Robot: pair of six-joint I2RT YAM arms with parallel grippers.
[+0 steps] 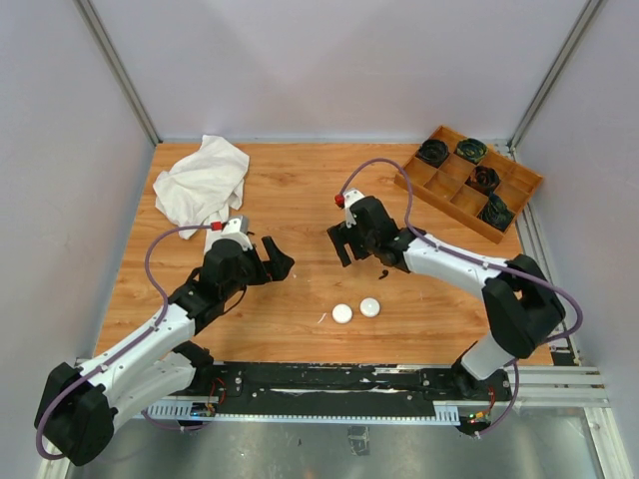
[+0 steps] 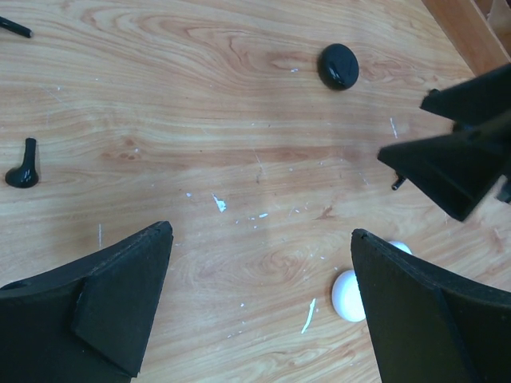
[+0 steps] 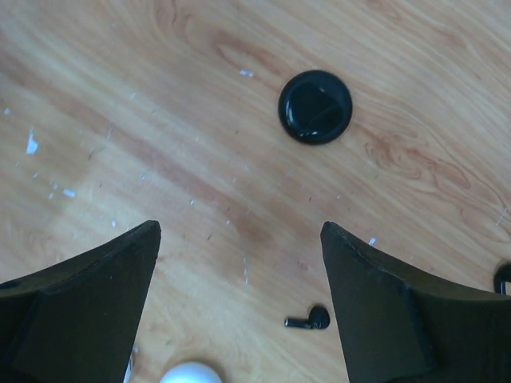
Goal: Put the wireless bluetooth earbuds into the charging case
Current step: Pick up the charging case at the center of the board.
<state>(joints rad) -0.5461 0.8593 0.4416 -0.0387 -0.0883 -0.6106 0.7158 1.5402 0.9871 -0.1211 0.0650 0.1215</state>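
Note:
The black case lies ahead of the right gripper's fingers, so the left gripper needs to move toward the right in the top view, tilting upward, and close at those fingers.
A tiny black earbud (image 3: 310, 321) lies on the wood just inside the right finger of my right gripper (image 3: 239, 227), which is open and holds nothing. Ahead of those fingers rests a round black charging case (image 3: 314, 106), lid shut. The left wrist view shows the same black case (image 2: 338, 65) and another black earbud (image 2: 22, 167) lying far left. My left gripper (image 2: 262, 231) is open over bare wood, with a white round case (image 2: 348, 295) half hidden behind its right finger. From above, the left gripper (image 1: 278, 261) and right gripper (image 1: 342, 247) face each other mid-table.
Two white round cases (image 1: 342, 313) (image 1: 370, 307) sit near the front edge. A wooden divided tray (image 1: 519, 190) with several coiled black cables stands at the back right. A crumpled white cloth (image 1: 203, 180) lies at the back left. Walls close in the table on three sides.

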